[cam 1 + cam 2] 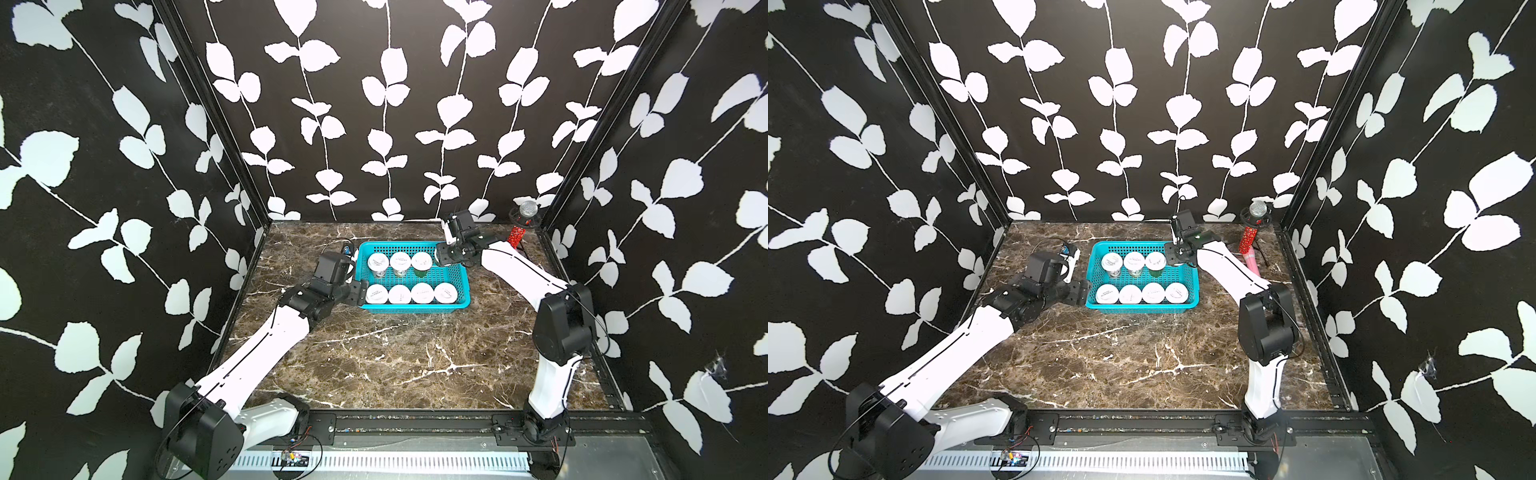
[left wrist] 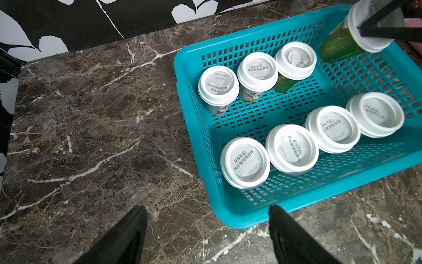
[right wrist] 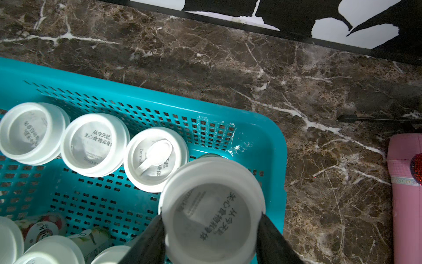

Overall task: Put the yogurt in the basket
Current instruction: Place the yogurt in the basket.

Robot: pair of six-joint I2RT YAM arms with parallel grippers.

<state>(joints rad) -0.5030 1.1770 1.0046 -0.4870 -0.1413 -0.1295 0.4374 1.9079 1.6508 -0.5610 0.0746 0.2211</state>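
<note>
My right gripper needs to lower the held cup next into the gap at the basket's free far corner [image 1: 442, 271] [image 3: 239, 159] below, beside the spoon-topped cup, and let go of it.
The turquoise basket [image 1: 457, 272] stands on the marble table towards the back. Seven yogurt cups with white lids stand inside: three in the far row [image 1: 400, 261] and a near row [image 1: 422, 292]. My right gripper [image 3: 210, 222] is shut on another yogurt cup [image 3: 212, 201] by its lid. That cup, green-sided and tilted [image 2: 338, 45], hangs over the basket's free far-right corner, higher than its neighbours. My left gripper [image 2: 206, 210] is open with nothing in it, just outside the basket's near-left corner [image 2: 230, 212]. In both top views the right gripper [image 1: 440, 254] covers the held cup.
A glittery red microphone [image 1: 1250, 245] with a silver head leans at the back right corner; a separate pink object beside it lies close to the basket's right side. Patterned walls enclose the table on three sides. Bare marble [image 1: 395, 361] stretches in front of the basket.
</note>
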